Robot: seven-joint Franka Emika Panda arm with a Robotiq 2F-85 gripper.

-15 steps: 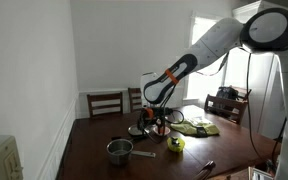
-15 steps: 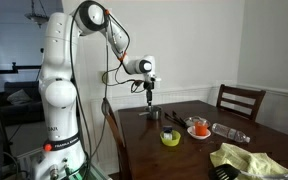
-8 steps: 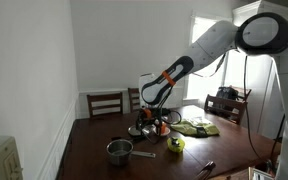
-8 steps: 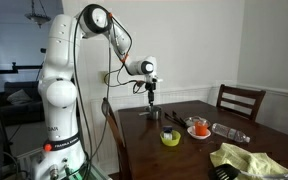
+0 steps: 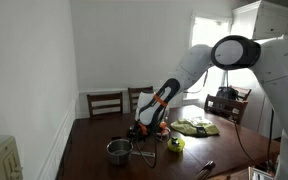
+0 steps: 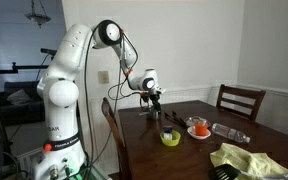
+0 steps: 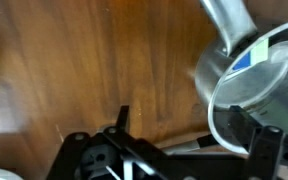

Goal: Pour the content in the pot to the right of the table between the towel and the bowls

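One open finger is above the inside of the pot and the other is outside it, so my gripper needs to move toward the pot's handle next and down over the pot's rim (image 5: 131, 144) (image 7: 219, 86) beside the handle.
The silver pot (image 5: 118, 150) stands on the dark wooden table, with its handle pointing sideways. It also shows in the other exterior view (image 6: 152, 113) and at the right of the wrist view (image 7: 262, 88). My gripper (image 5: 142, 129) hangs low just above the table beside the pot, as both exterior views show (image 6: 156, 100). In the wrist view the gripper (image 7: 189, 138) is open and empty, with one finger at the pot's rim. The yellow-green towel (image 5: 196, 127) (image 6: 246, 160) lies further along the table. A yellow bowl (image 5: 175, 144) (image 6: 171, 138) and an orange-filled bowl (image 6: 199, 130) stand between pot and towel.
Wooden chairs (image 5: 105, 102) (image 6: 234, 100) stand around the table. A dark utensil (image 5: 205, 168) lies near the table's edge. A clear bottle-like object (image 6: 227, 131) lies beside the orange bowl.
My arm has come down and moved nearer the pot. The gripper now hangs just above the table. The pot, bowls and towel have not moved.
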